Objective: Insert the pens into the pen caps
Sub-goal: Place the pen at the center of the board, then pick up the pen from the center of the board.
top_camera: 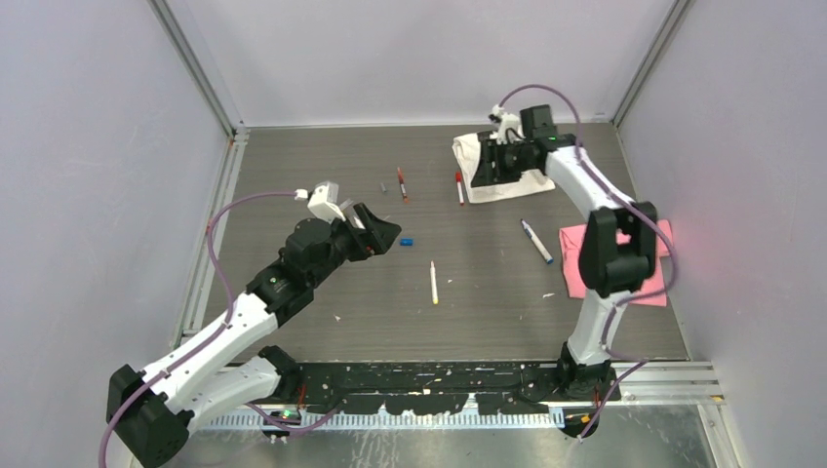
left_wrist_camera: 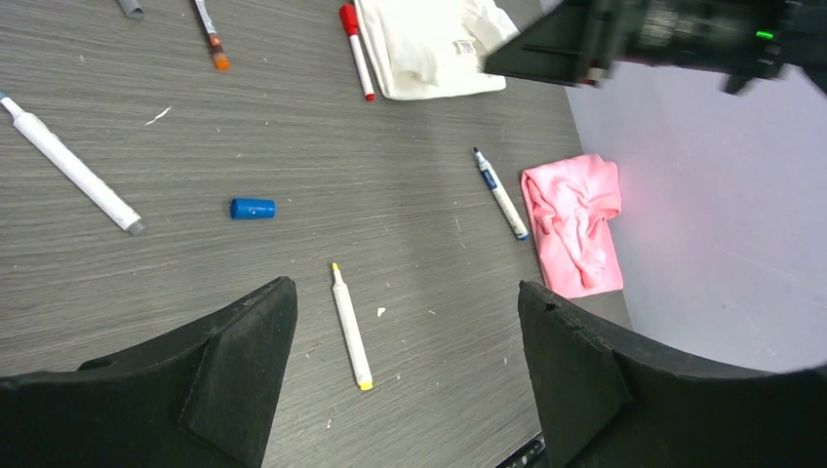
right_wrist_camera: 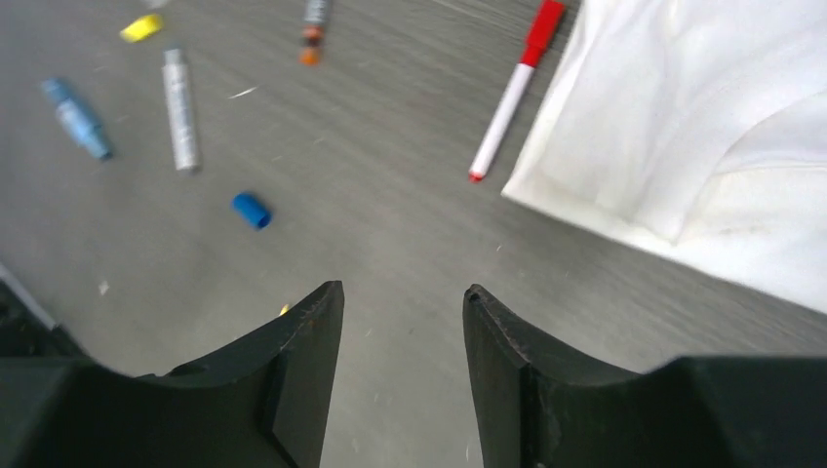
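Next, my left gripper will turn toward the left in the wrist view and down onto the blue-tipped white pen (left_wrist_camera: pixel 74 170), since that lies below it on that side.
A white pen with a yellow tip (left_wrist_camera: pixel 350 327) lies on the table just ahead of my left gripper (left_wrist_camera: pixel 405 288), which hangs open and empty above it. A blue pen cap (left_wrist_camera: pixel 253 209) rests to its left, close to the left gripper (top_camera: pixel 385 238). A blue-tipped pen (top_camera: pixel 536 241), a red-capped pen (top_camera: pixel 459 187) and a dark red pen (top_camera: pixel 402 183) lie further back. My right gripper (right_wrist_camera: pixel 402 290) hovers open and empty at the white cloth's edge (right_wrist_camera: pixel 702 127), near the red-capped pen (right_wrist_camera: pixel 512 93). A yellow (right_wrist_camera: pixel 141 27) cap and a light blue (right_wrist_camera: pixel 78 119) marker lie beyond.
A white cloth (top_camera: pixel 488 166) sits at the back under the right gripper (top_camera: pixel 485 171). A pink cloth (top_camera: pixel 624 263) lies at the right by the right arm. A grey cap (top_camera: pixel 384 186) sits beside the dark red pen. Another white pen (left_wrist_camera: pixel 73 166) lies left of the blue cap.
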Available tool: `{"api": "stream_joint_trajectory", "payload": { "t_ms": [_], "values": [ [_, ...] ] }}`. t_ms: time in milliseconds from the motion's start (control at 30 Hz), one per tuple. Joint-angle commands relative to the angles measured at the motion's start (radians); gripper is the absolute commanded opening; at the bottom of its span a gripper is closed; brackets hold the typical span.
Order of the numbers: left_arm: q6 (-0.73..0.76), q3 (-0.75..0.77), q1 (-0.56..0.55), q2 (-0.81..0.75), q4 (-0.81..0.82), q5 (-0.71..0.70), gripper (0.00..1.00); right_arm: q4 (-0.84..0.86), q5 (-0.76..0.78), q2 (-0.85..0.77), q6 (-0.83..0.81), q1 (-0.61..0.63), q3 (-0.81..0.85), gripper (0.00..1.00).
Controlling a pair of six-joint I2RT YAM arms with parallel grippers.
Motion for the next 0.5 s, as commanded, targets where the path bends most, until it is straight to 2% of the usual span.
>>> {"api": "stream_joint_trajectory", "payload": {
  "t_ms": [0,167,367,467],
  "values": [
    [0.03,0.062,0.02,-0.008,-0.055,0.037,0.85,-0.054,-0.248,-0.253,-0.154,-0.045,-0.117,0.56],
    [0.031,0.123,0.058,0.032,-0.162,0.072,0.9,-0.124,-0.308,-0.442,-0.242,-0.084,-0.27,0.63],
    [0.04,0.2,0.106,0.109,-0.254,0.175,0.9,-0.193,-0.365,-0.607,-0.29,-0.173,-0.41,0.71],
    [0.04,0.221,0.114,0.152,-0.284,0.183,0.89,-0.195,-0.381,-0.666,-0.296,-0.225,-0.457,0.73]
  ]
}}
